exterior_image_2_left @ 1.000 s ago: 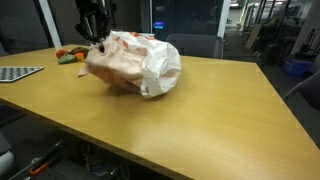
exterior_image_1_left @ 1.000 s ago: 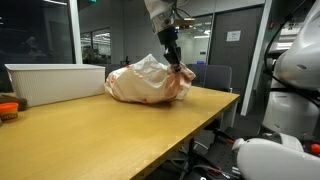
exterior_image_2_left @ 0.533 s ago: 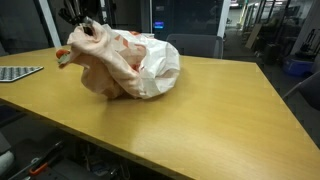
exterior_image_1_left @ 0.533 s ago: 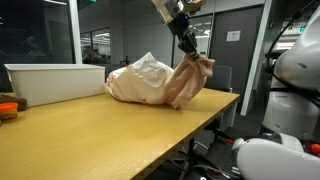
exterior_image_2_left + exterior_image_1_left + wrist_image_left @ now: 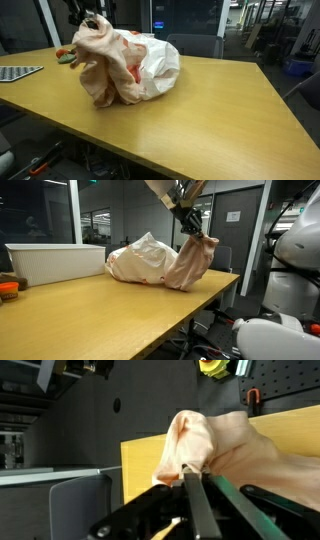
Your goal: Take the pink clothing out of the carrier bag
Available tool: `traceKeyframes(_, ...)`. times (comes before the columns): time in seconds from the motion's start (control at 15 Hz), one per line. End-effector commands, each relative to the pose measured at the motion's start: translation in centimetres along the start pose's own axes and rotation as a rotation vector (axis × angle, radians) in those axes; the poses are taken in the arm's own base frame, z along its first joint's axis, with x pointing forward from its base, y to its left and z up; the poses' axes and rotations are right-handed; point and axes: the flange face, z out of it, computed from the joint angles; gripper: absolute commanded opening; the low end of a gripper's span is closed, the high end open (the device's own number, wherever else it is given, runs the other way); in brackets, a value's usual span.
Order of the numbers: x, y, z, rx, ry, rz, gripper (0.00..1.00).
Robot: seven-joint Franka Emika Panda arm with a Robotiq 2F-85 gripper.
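The robot's gripper will swing past the carrier bag (image 5: 140, 258) and down over the bare tabletop to let go of the fold, since the cloth still hangs against the bag.
The pink clothing (image 5: 192, 262) hangs from my gripper (image 5: 192, 225) and trails down to the table beside the white carrier bag (image 5: 140, 258). In an exterior view the clothing (image 5: 100, 62) drapes in front of the bag (image 5: 155, 62), still running into its opening, with the gripper (image 5: 88, 18) above it. In the wrist view the closed fingers (image 5: 188, 472) pinch a fold of the pink clothing (image 5: 220, 445). The gripper is shut on the cloth, held above the wooden table (image 5: 90, 310).
A white bin (image 5: 45, 262) stands at the back of the table. Small colourful objects (image 5: 66, 57) lie behind the bag, and a keyboard-like object (image 5: 18, 72) lies at the table's edge. Office chairs (image 5: 195, 45) stand past the table. A white robot body (image 5: 290, 260) stands nearby.
The gripper has risen and moved away from the bag, pulling the pink clothing out so that it now hangs beside the bag instead of lying bunched inside it.
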Motion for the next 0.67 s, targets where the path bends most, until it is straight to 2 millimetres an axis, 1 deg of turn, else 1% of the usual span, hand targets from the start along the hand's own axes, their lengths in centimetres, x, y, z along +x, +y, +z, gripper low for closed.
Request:
traceKeyframes(0.0, 2.8, 2.7, 3.5, 0.041, -0.061, 0.101, 0.02)
traceKeyframes(0.07, 3.3, 3.2, 3.9, 0.069, -0.058, 0.109, 0.02)
traceKeyframes(0.13, 4.3, 4.4, 4.5, 0.044, -0.049, 0.182, 0.02)
traceKeyframes(0.27, 6.2, 5.8, 6.0, -0.010, -0.037, 0.243, 0.02)
traceKeyframes(0.4, 7.8, 6.6, 7.9, -0.071, -0.038, 0.293, 0.02)
traceKeyframes(0.6, 10.0, 7.4, 10.9, -0.106, -0.058, 0.354, 0.02)
